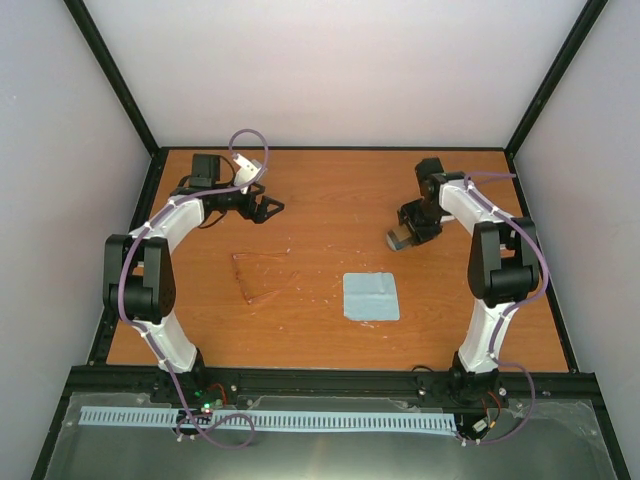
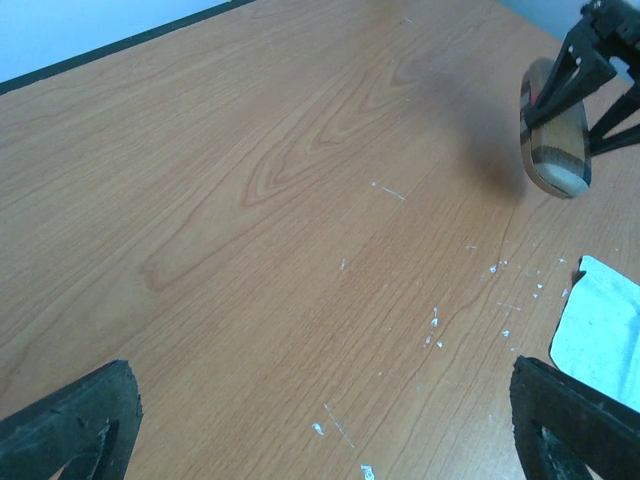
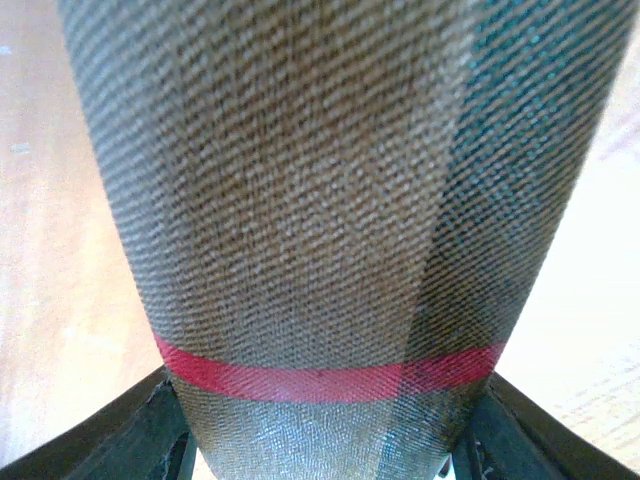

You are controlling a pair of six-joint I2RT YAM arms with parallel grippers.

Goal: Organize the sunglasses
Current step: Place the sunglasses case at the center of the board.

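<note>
The bare wood beyond the cloth (image 1: 406,258) is below my right gripper, so the gripper next needs to go down and slightly back and let go of the case on that wood.
The sunglasses (image 1: 262,276) lie flat on the wood left of centre, thin and amber, faint against the grain. My left gripper (image 1: 264,208) hovers open behind them with nothing between its fingers (image 2: 72,422); the sunglasses do not show in its wrist view. My right gripper (image 1: 410,228) is shut on the grey-and-brown striped case (image 1: 396,240) at the back right. In the right wrist view the case (image 3: 300,200) fills the frame, a red stripe across it, with dark fingers (image 3: 125,440) on either side. The case (image 2: 556,135) also shows at the upper right of the left wrist view.
A light blue-grey cloth square (image 1: 370,296) lies flat right of centre, its corner (image 2: 603,335) visible in the left wrist view. White flecks dot the wooden table (image 1: 330,190). Black frame rails border the table on all sides.
</note>
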